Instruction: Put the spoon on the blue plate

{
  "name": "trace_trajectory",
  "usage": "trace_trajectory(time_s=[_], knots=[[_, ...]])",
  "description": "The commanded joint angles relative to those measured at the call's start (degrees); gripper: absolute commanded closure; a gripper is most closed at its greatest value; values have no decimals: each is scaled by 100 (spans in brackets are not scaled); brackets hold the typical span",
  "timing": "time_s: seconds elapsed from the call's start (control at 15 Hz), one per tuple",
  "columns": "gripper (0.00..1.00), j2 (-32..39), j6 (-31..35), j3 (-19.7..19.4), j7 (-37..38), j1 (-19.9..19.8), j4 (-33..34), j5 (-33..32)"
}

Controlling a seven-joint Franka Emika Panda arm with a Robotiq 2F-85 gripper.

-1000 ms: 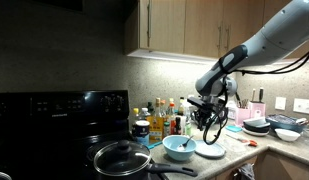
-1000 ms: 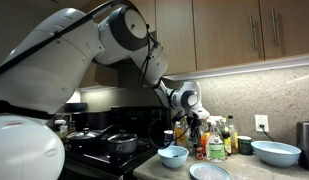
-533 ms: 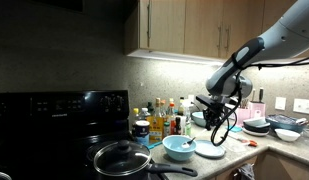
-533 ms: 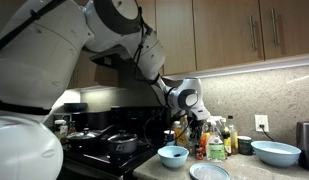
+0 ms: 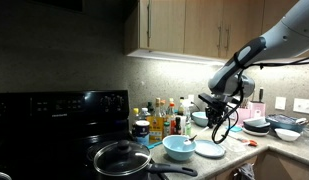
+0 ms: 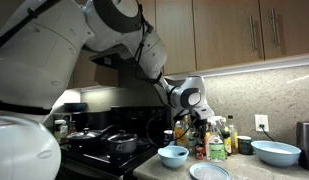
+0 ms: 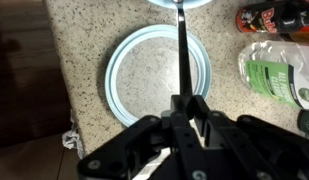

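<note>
The bowl end of the spoon sticks out past the plate's rim, so I should next move my gripper down, away from the light-blue bowl, to release it on the pale blue plate (image 7: pixel 152 78).
The pale blue plate (image 7: pixel 159 77) lies flat on the speckled counter, right under my wrist; it also shows in both exterior views (image 5: pixel 209 150) (image 6: pixel 209 172). My gripper (image 7: pixel 184 105) is shut on the handle of a dark spoon (image 7: pixel 182 45), which runs up across the plate's middle, its bowl end at the top edge of the wrist view. In an exterior view the gripper (image 5: pixel 216 127) hangs a little above the plate. In the other exterior view the gripper (image 6: pixel 199 128) is hard to make out against the bottles.
A deep light-blue bowl (image 5: pixel 179 146) stands beside the plate, with a black pan (image 5: pixel 122 157) on the stove. Bottles and jars (image 5: pixel 164 118) line the back wall. Dark stacked dishes (image 5: pixel 259 125) and a large blue bowl (image 6: pixel 275 152) stand further along. A clear bottle with a green label stands near the plate.
The arm has moved a little sideways and up above the pale blue plate, carrying the spoon. In the last half second it has moved a few centimetres.
</note>
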Motion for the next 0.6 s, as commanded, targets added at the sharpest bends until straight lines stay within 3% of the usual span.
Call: trace_trajectory(time_s=[0.0, 0.53], knots=[[96, -165, 271, 27, 207, -221, -173, 265], [96, 8, 138, -73, 677, -473, -61, 479]])
